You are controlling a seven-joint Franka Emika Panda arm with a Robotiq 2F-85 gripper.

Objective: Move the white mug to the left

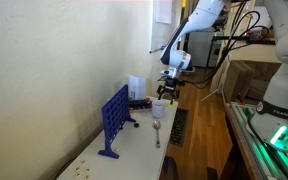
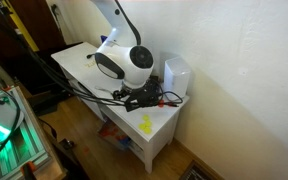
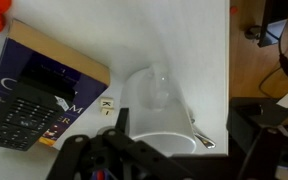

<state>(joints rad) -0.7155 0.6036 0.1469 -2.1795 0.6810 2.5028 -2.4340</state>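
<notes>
The mug's handle (image 3: pixel 159 87) juts out below my gripper, so the gripper shifts toward the top in the wrist view next and lowers its open fingers astride it.
The white mug (image 1: pixel 158 108) stands upright on the long white table (image 1: pixel 134 150), near its far end, to the right of the blue grid game frame (image 1: pixel 114 120). My gripper (image 1: pixel 169 90) hangs just above the mug, jaws open. In the wrist view the mug (image 3: pixel 162 110) fills the space between my fingers (image 3: pixel 160 128). Its round rim is close under the camera and the left finger is at its side. I see no firm grip on it. In an exterior view the arm (image 2: pixel 129 62) hides the mug.
A spoon (image 1: pixel 157 135) lies on the table just in front of the mug, and it also shows in the wrist view (image 3: pixel 201 140). A taller white translucent container (image 1: pixel 135 87) stands by the wall. A dark blue book (image 3: pixel 59 70) carries a remote (image 3: pixel 24 112). The table edge (image 3: pixel 230 80) is close.
</notes>
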